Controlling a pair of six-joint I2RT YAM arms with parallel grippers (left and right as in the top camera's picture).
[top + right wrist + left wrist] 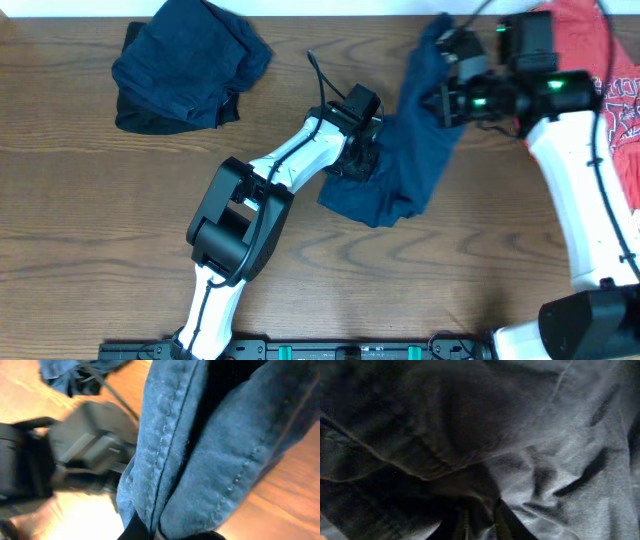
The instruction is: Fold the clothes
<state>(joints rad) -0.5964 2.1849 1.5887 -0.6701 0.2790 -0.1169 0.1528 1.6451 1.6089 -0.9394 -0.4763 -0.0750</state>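
I will next carry the raised end over the garment's lower part (362, 196), lower it there and let go, because that part is below my right gripper and to its left in the overhead view.
A dark navy shorts-like garment (415, 140) hangs stretched between both grippers at the table's middle right. My right gripper (447, 95) is shut on its upper end and lifts it; the right wrist view shows its seamed blue cloth (210, 445) running into the fingers. My left gripper (362, 140) is pressed into the garment's lower left part; its wrist view is filled with dark cloth (520, 450) that bunches between the fingers. A second navy garment (185, 65) lies crumpled at the back left. A red-orange T-shirt with lettering (600, 70) lies at the back right, under the right arm.
The brown wooden table (100, 220) shows bare wood at the front left and front centre. The left arm (260, 190) crosses the middle of the table diagonally. The right arm's white link (585, 190) runs along the right edge.
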